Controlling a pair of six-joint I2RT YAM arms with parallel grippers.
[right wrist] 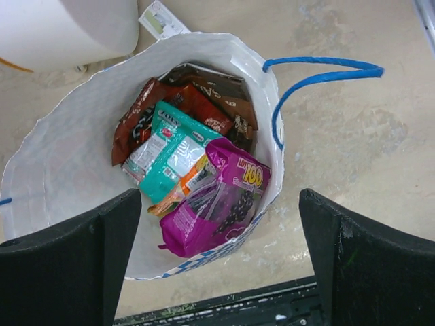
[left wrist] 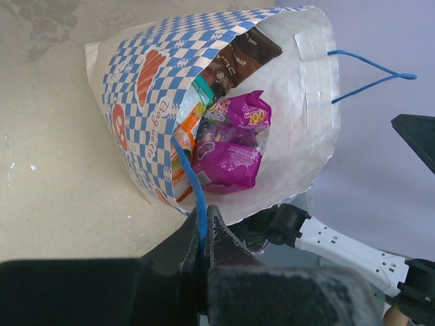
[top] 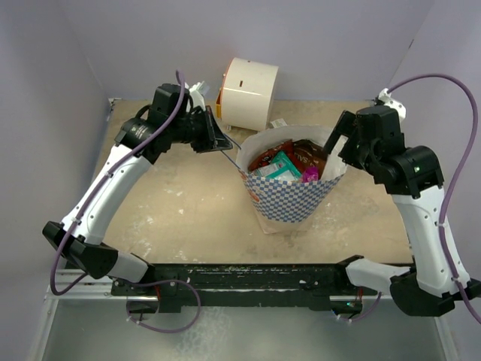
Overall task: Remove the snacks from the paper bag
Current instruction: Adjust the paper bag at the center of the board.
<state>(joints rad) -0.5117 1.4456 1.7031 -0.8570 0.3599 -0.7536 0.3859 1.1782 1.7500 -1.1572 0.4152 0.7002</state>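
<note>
The blue handle (right wrist: pixel 367 71) is free on the bag's rim, farther outward than the right gripper, so the right gripper will next slip its open fingers outward and around the loop.
The paper bag (top: pixel 289 203) stands open in the middle of the table, white with blue checks (left wrist: pixel 136 88). Inside it lie the snacks: a purple packet (right wrist: pixel 217 204), a teal one (right wrist: pixel 170 149) and a dark brown chips bag (right wrist: pixel 204 95), with an orange edge showing under the teal. My left gripper (top: pixel 222 144) is to the bag's left, shut on its blue string handle (left wrist: pixel 190 176), which is pulled taut. My right gripper (right wrist: pixel 221 197) hangs open above the bag's right rim with nothing between its fingers. The other blue handle (right wrist: pixel 319 68) hangs free.
A white cylindrical appliance (top: pixel 248 92) stands behind the bag by the back wall, with a small white box (right wrist: pixel 162 19) beside it. Walls close in at left, back and right. The black base rail (top: pixel 248 274) runs along the near edge.
</note>
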